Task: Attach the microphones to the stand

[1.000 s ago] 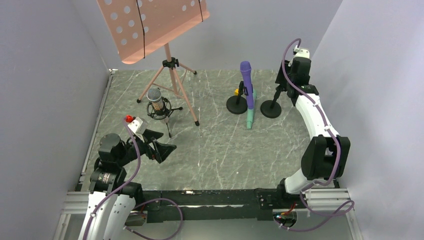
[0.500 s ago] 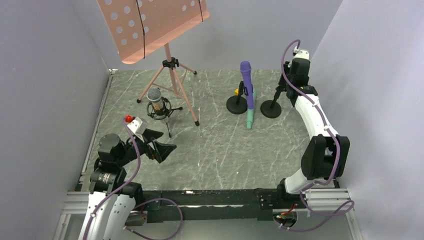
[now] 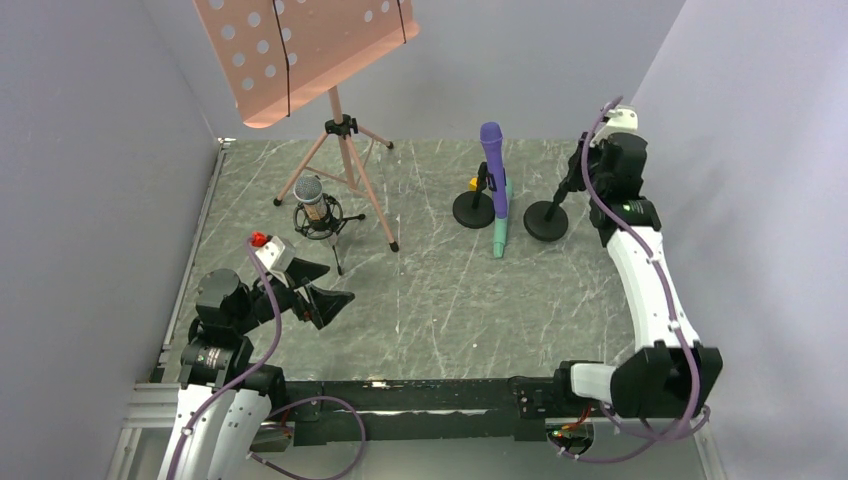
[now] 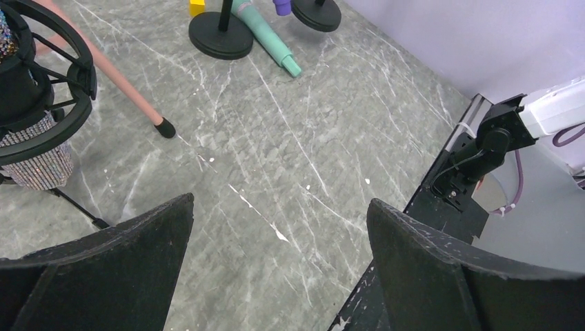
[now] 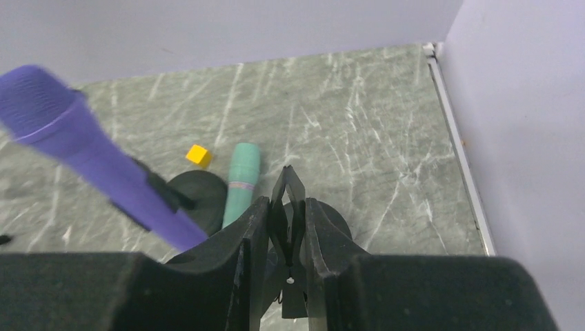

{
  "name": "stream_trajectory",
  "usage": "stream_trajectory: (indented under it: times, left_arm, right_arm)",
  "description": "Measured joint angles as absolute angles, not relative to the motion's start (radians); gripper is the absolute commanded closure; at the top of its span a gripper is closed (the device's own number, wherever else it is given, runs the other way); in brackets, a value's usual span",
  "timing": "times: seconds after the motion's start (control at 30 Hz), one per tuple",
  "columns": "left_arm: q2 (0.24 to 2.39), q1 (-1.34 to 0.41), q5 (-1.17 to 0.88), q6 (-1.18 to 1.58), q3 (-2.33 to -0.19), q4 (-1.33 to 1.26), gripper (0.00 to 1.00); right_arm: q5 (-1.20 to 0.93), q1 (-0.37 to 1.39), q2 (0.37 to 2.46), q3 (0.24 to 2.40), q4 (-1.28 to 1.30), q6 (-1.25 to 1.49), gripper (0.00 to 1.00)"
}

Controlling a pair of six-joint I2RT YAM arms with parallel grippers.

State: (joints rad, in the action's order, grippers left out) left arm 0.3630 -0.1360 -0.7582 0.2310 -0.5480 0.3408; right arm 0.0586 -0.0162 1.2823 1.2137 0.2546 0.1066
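Next, my right gripper swings back and to the left in the top view and releases the clip at the near middle of the table, which is bare.
The purple microphone [image 3: 492, 165] sits clipped on a black round-base stand [image 3: 473, 210]; it also shows in the right wrist view [image 5: 90, 165]. The mint-green microphone [image 3: 499, 235] lies on the table beside that stand, and it shows in the right wrist view [image 5: 241, 183]. The bronze microphone [image 3: 313, 200] with a silver mesh head stands in a shock mount on a small tripod. My right gripper [image 5: 288, 207] is shut on the clip of a second round-base stand [image 3: 545, 220], whose pole leans right. My left gripper [image 4: 281, 201] is open and empty, low at the near left.
A pink music stand [image 3: 340, 130] on a tripod stands at the back left; one leg [image 4: 117, 83] ends near the bronze microphone. A small yellow cube [image 5: 199, 155] lies behind the stands. Grey walls close the left, back and right sides.
My right wrist has moved right and slightly nearer after its gripper closed on the second stand's clip, and the pole now leans right. The left arm has barely moved.
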Motion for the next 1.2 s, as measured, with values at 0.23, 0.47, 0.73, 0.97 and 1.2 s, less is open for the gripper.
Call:
stream_trajectory:
  times: [0.23,0.47,0.73,0.97,1.2]
  left_arm:
    - [0.356,-0.136,-0.809,0.242,-0.543,0.316,0.01]
    - [0.337,-0.136,-0.866,0.272,-0.532,0.264,0.01]
    - [0.358,-0.136,-0.895,0.321,-0.53,0.219,0.01]
    - [0.36,-0.142,-0.9,0.365,-0.527,0.179,0.01]
    - [0.36,-0.189,-0.883,0.379,-0.527,0.178,0.01]
  right_arm:
    - [-0.133,-0.016,1.117,1.177,0.364,0.058,0.89]
    - [-0.4,-0.012,1.035,1.161,0.541,-0.02,0.91]
    - [-0.65,0.165,1.058,1.15,0.594,-0.093,0.86]
    - [-0.733,0.371,1.209,1.19,0.656,-0.301,0.84]
    - [-0.701,0.582,1.269,1.242,0.718,-0.522,0.4]
